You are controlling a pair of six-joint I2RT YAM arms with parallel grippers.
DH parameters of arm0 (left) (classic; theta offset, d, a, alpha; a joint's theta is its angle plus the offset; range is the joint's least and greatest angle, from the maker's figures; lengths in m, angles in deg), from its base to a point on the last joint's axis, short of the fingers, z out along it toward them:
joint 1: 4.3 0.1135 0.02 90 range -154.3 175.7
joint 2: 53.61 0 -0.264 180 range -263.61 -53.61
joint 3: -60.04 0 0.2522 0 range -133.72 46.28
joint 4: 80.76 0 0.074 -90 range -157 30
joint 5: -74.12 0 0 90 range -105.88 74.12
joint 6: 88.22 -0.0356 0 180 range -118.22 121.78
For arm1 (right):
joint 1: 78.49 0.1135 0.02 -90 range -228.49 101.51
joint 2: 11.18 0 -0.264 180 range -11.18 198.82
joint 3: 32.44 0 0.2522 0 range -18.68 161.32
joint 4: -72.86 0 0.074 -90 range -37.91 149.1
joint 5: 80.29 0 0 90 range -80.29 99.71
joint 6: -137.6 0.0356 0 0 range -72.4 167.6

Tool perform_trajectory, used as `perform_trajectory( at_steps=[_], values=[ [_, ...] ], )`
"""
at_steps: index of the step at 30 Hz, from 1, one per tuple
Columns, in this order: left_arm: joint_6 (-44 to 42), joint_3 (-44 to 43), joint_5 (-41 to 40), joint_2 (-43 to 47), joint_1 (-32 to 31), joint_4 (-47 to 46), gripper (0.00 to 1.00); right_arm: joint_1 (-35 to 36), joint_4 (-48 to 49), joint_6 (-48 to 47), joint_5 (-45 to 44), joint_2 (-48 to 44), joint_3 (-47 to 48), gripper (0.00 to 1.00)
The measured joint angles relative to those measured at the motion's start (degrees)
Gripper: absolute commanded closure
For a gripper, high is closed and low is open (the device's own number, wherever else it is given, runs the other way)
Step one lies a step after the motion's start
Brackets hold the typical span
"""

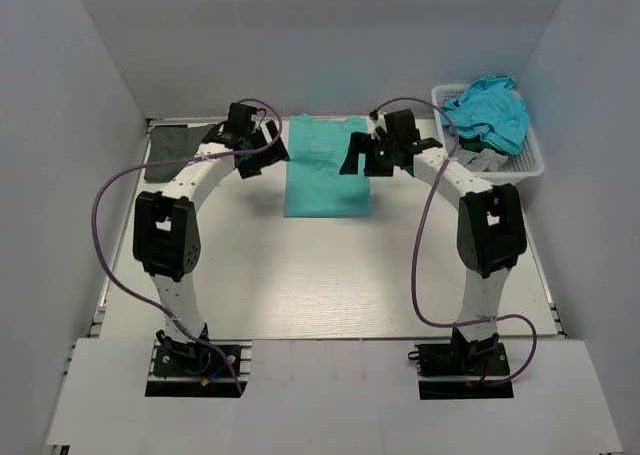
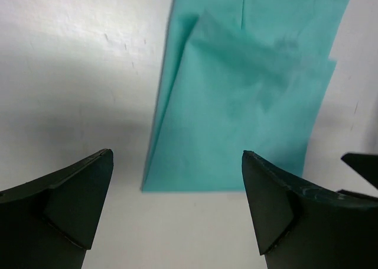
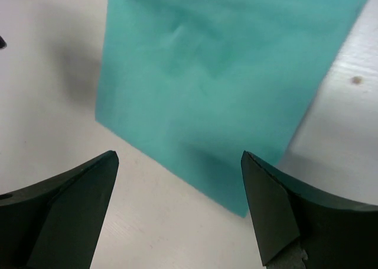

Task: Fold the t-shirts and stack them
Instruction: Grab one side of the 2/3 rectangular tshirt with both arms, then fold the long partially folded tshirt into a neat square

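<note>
I need to pull my left gripper back and down next. Then it can pinch the near corner of the teal shirt on the dark shirt's side.
A plain teal-green t-shirt (image 1: 325, 170) lies folded into a long rectangle at the middle back of the table. My left gripper (image 1: 268, 147) hovers at its left edge, open and empty. My right gripper (image 1: 358, 157) hovers at its right edge, open and empty. In the left wrist view the teal shirt (image 2: 248, 91) lies ahead of the open gripper (image 2: 177, 204), with bare table between the fingers. In the right wrist view the shirt's corner (image 3: 224, 74) lies ahead of the open gripper (image 3: 180, 210). A dark grey-green t-shirt (image 1: 170, 150) lies folded at the far left.
A white lattice basket (image 1: 533, 155) stands at the back right. It holds a crumpled turquoise-blue shirt (image 1: 490, 110) and some grey cloth (image 1: 478, 160). White walls close in the back and sides. Purple cables loop beside both arms.
</note>
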Motion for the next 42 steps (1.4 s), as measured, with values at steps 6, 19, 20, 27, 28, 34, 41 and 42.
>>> perform_trajectory(
  at_steps=[6, 19, 20, 27, 28, 34, 41, 42],
  values=[
    [-1.20, 15.41, 3.45, 7.06, -2.99, -0.76, 0.00, 1.73, 1.38, 0.81, -2.95, -11.76, -20.20, 0.10],
    [-1.20, 18.99, 2.51, 0.57, -6.54, -2.23, 0.28, 0.04, 1.79, 8.63, -7.74, -6.23, -23.12, 0.15],
    [-1.01, 18.99, 2.54, 0.55, -6.75, -2.51, 0.31, 0.04, 1.97, 9.14, -7.50, -6.10, -22.62, 0.18],
    [-0.37, 20.09, 2.89, -0.17, -8.31, -5.53, 0.73, 0.04, 5.66, 11.34, -5.49, -2.97, -21.53, 0.67],
    [-0.20, 20.31, 2.95, -0.28, -8.48, -5.86, 0.81, 0.04, 6.03, 11.87, -4.52, -2.21, -21.53, 0.70],
    [1.14, 20.52, 3.41, -0.72, -8.81, -6.69, 1.00, 0.04, 7.89, 13.22, -2.49, -1.44, -22.58, 1.00],
    [1.53, 24.96, 2.36, 2.75, -9.35, -7.02, 1.00, 0.22, 6.62, 11.76, -0.90, -3.17, -24.13, 1.00],
    [1.53, 26.34, 2.29, 4.00, -9.64, -6.34, 1.00, 0.35, 5.68, 11.08, -0.61, -4.61, -25.31, 1.00]
  ],
)
